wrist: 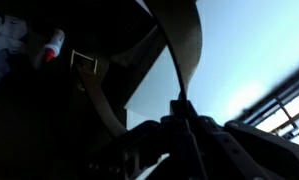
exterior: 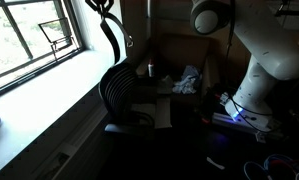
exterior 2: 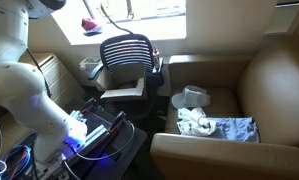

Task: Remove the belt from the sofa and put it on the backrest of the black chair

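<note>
My gripper holds the belt [exterior: 113, 42], and the strap hangs to the black chair's backrest [exterior: 117, 88]. My gripper will go down toward the backrest's top edge next, then let go of the belt over it.
My gripper [wrist: 181, 108] is shut on the belt [wrist: 184, 40], a dark strap that runs up from the jaws in the wrist view, with its square buckle [wrist: 84, 61] hanging upper left. In an exterior view the gripper [exterior: 102, 5] is at the top edge by the window, and the belt [exterior: 113, 42] hangs from it down to the top of the black chair's backrest [exterior: 117, 88]. In an exterior view the black chair [exterior 2: 127, 52] stands under the window and thin belt loops [exterior 2: 111, 14] dangle above it. The brown sofa [exterior 2: 274, 80] holds no belt.
Crumpled clothes [exterior 2: 214, 126] lie on the sofa seat; they also show in an exterior view [exterior: 187, 80]. The white robot base [exterior: 259, 75] with cables stands beside the chair. A window sill [exterior: 44, 85] runs along the wall. A red-capped object [wrist: 52, 44] lies below.
</note>
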### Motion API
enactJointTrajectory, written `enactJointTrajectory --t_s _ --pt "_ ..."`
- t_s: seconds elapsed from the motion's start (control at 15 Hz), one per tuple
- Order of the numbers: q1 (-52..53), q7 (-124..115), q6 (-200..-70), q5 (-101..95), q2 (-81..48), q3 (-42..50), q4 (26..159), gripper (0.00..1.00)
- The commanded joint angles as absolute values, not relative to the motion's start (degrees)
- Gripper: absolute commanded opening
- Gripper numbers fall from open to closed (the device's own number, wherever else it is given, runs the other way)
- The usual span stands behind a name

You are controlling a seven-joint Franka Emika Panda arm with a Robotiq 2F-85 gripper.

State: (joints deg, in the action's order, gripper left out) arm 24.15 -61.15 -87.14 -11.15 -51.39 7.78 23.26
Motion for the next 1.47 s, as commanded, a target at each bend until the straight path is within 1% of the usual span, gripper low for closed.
enactJointTrajectory --t_s 0.0,0.4,0.47,0.53,0.6,0.67,0.8,0.87,0.93,1.0,1.2,1.33,1.4 --pt "24.19 -60.69 -77.35 -9.09 -56.84 5.07 19.64 0.01" --pt "23.13 -60.02 -64.87 -1.69 -61.51 -0.57 19.59 0.01" --pt "24.27 -60.91 -67.51 -4.13 -61.68 1.60 19.22 0.29" --pt "24.33 -61.00 -67.18 -3.94 -62.01 1.39 19.48 0.05" --pt "24.39 -61.02 -67.48 -4.04 -61.87 1.45 19.97 0.09" --pt "24.37 -60.99 -67.86 -4.06 -61.22 1.49 20.93 0.17" --pt "24.40 -61.11 -68.31 -4.03 -60.78 1.50 21.36 0.29" --pt "24.40 -61.12 -68.31 -4.03 -60.78 1.51 21.27 0.55" --pt "25.72 -60.77 -70.63 -7.13 -61.25 3.77 20.75 0.55" --pt "26.69 -59.44 -71.81 -10.09 -61.29 5.57 20.78 0.59" --pt "28.74 -58.41 -74.65 -16.65 -61.23 9.25 20.83 0.81" --pt "30.17 -58.04 -76.50 -20.91 -61.39 11.94 20.84 0.93" --pt "29.01 -59.45 -74.72 -17.97 -61.06 9.68 20.85 0.99"
